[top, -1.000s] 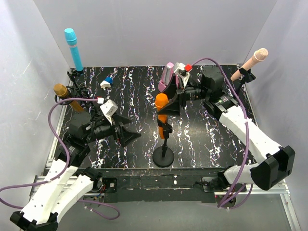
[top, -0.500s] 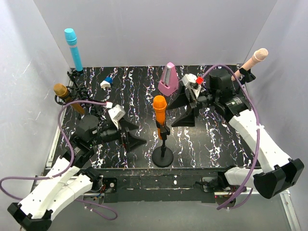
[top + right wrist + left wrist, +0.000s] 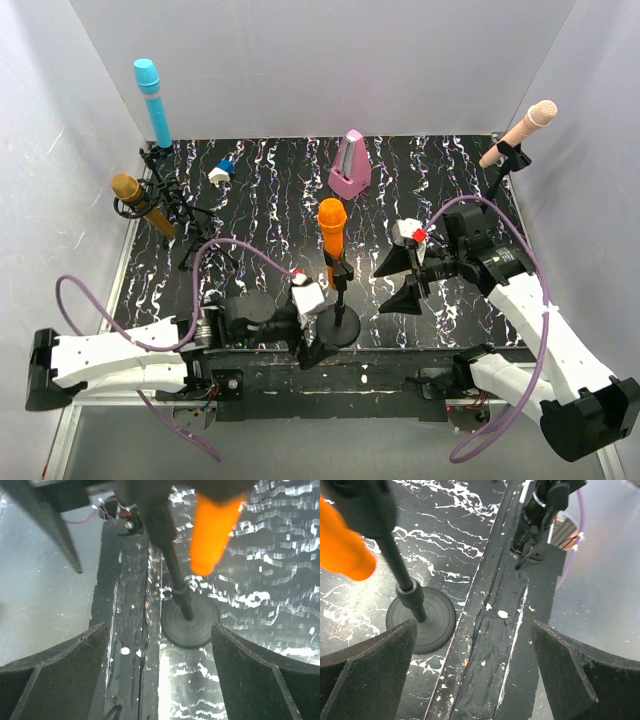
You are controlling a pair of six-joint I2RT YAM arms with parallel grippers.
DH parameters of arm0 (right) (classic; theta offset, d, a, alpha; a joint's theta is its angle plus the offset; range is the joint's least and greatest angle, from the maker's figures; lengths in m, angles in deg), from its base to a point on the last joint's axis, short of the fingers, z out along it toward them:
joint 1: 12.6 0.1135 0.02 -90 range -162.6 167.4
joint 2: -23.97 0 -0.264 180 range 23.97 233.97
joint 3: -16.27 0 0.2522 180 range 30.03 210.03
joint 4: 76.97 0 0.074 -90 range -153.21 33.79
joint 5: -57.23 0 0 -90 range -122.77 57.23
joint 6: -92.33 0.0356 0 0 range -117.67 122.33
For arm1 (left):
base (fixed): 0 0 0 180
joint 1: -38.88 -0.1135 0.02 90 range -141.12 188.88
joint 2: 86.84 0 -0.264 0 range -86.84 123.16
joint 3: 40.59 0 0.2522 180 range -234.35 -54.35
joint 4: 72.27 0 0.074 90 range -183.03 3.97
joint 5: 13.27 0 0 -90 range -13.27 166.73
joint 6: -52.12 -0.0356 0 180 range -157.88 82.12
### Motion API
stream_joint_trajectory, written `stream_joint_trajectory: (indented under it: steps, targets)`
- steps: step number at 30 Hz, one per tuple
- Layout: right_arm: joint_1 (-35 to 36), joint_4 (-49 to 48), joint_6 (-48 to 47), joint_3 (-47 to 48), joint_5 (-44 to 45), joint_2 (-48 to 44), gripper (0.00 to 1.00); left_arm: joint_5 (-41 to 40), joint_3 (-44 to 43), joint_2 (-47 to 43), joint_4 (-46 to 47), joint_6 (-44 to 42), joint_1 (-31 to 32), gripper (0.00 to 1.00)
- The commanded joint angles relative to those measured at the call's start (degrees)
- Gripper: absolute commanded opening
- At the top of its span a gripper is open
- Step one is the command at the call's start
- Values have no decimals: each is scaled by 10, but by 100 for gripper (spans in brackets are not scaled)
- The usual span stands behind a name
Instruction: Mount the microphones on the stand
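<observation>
My left gripper needs to turn toward the stand next, then move outward onto the stand's thin black pole, because my fingers face the front bar.
An orange microphone (image 3: 332, 228) sits upright in the clip of a black round-based stand (image 3: 339, 326) at the table's middle front. The cyan microphone (image 3: 152, 100) and the gold microphone (image 3: 138, 200) are held on stands at the back left, the pale pink one (image 3: 522, 130) on a stand at the back right. My left gripper (image 3: 314, 347) is open and empty, low beside the stand's base (image 3: 422, 620), with the orange microphone (image 3: 342, 550) above it. My right gripper (image 3: 398, 284) is open and empty, right of the stand, facing its base (image 3: 190, 622) and the orange microphone (image 3: 212, 530).
A pink pyramid metronome (image 3: 350, 165) stands at the back centre. A small blue and white piece (image 3: 221, 171) lies at the back left. Tripod legs (image 3: 195, 215) spread over the left side. The table's black front rail (image 3: 495, 630) runs under my left gripper.
My left arm swung from the table's left-middle back to the near edge and now lies along it. My right arm drew back from the metronome and orange microphone toward the near right.
</observation>
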Motion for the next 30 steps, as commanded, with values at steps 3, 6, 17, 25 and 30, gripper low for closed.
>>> stream_joint_trajectory:
  steps: [3,6,17,25,30]
  targets:
    - [-73,-138,92,-90,-29,-25,90,-336,1,93,127,-50,164,96]
    - [-88,-180,127,-117,-49,-35,89,-475,13,132,185,-48,215,94]
    - [-115,-224,145,-166,-46,-61,89,-681,10,212,254,-2,246,72]
    - [-119,-222,144,-169,-48,-67,89,-751,-18,278,278,37,246,56]
    - [-123,-223,144,-170,-50,-64,89,-760,-18,307,359,3,243,55]
